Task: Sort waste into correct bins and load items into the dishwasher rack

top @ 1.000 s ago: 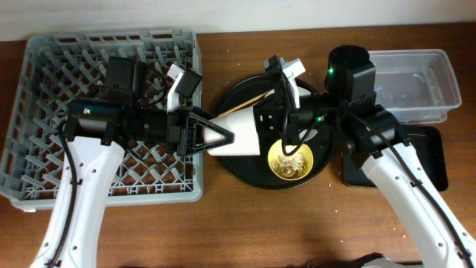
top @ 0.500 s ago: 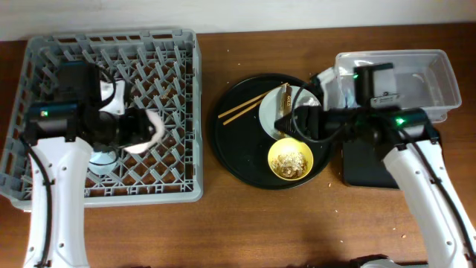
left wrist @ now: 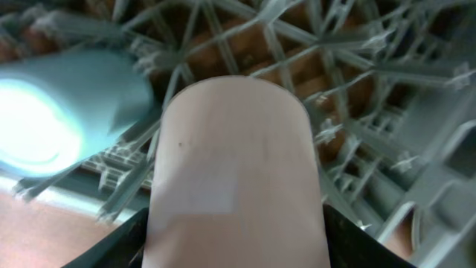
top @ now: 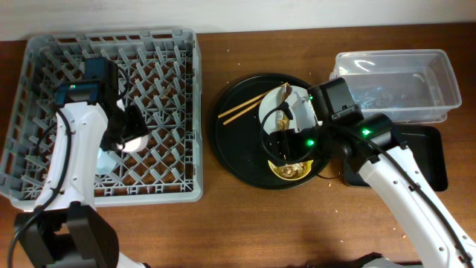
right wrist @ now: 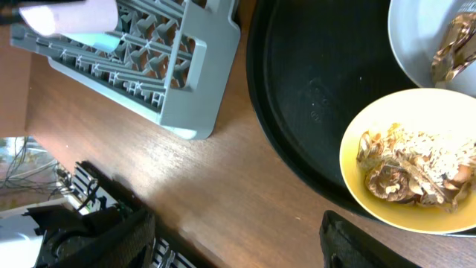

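Note:
The empty rack wires beside the light blue cup are below my left gripper, so it will move down to them next and release the pale pink cup (left wrist: pixel 234 171) there.
My left gripper (top: pixel 128 134) is shut on the pale pink cup (left wrist: pixel 234 171), holding it low over the dishwasher rack (top: pixel 171 59). The cup fills the left wrist view between the two jaws. A light blue cup (left wrist: pixel 59 112) lies in the rack just beside it. My right gripper (top: pixel 288 145) stands open and empty above the yellow bowl (right wrist: pixel 416 160), which holds brown food scraps. Behind the bowl, a pale plate (top: pixel 297 103) carries the gold-brown wrapper (top: pixel 285 93). Wooden chopsticks (top: pixel 242 106) lie on the round tray. The tissue is not in view.
The bowl, plate and chopsticks sit on a large round black tray (top: pixel 230 145) in the middle. A clear plastic tub (top: pixel 394 82) stands at the back right, with a shallow black rectangular tray (top: pixel 428 156) in front of it. Crumbs dot the table near the bowl.
My left arm has carried the pink cup from the round tray deep into the rack. My right gripper has opened and come down over the yellow bowl.

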Controlling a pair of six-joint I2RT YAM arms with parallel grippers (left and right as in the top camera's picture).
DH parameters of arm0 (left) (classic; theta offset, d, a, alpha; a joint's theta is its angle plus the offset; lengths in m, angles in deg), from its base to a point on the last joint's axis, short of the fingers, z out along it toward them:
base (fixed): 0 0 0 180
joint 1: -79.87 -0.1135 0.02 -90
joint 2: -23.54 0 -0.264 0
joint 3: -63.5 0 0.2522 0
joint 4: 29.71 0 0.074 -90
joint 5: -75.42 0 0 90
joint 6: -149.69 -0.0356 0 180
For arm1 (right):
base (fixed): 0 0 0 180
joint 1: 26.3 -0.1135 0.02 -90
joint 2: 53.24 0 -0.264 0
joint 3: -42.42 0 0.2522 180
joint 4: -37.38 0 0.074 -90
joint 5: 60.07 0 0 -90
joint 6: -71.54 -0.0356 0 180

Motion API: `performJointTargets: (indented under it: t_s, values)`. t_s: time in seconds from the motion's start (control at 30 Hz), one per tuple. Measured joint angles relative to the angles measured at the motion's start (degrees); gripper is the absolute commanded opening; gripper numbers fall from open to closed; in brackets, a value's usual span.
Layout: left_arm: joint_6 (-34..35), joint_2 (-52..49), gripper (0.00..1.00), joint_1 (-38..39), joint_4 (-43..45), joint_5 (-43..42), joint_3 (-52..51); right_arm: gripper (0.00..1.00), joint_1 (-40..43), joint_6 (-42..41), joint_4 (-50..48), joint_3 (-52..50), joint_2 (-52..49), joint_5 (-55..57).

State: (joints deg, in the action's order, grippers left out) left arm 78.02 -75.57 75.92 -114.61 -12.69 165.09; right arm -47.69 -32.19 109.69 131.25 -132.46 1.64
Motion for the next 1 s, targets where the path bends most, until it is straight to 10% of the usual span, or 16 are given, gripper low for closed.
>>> performJointTargets:
  t_s: [0.63, 0.83, 1.0]
  values:
    - [0.8, -2.8, 0.52, -0.9, -11.4, 1.8, 4.6, 0.72, 0.0, 0.0, 1.3, 0.0, 0.0, 0.0]
    - [1.0, -2.8, 0.97, -0.9, -4.4, 1.4, -3.7, 0.74, 0.0, 0.0, 1.2, 0.0, 0.0, 0.3]
    - [-1.2, -2.5, 0.99, -2.3, -11.3, -5.3, 2.4, 0.75, 0.0, 0.0, -1.8, 0.0, 0.0, 5.2]
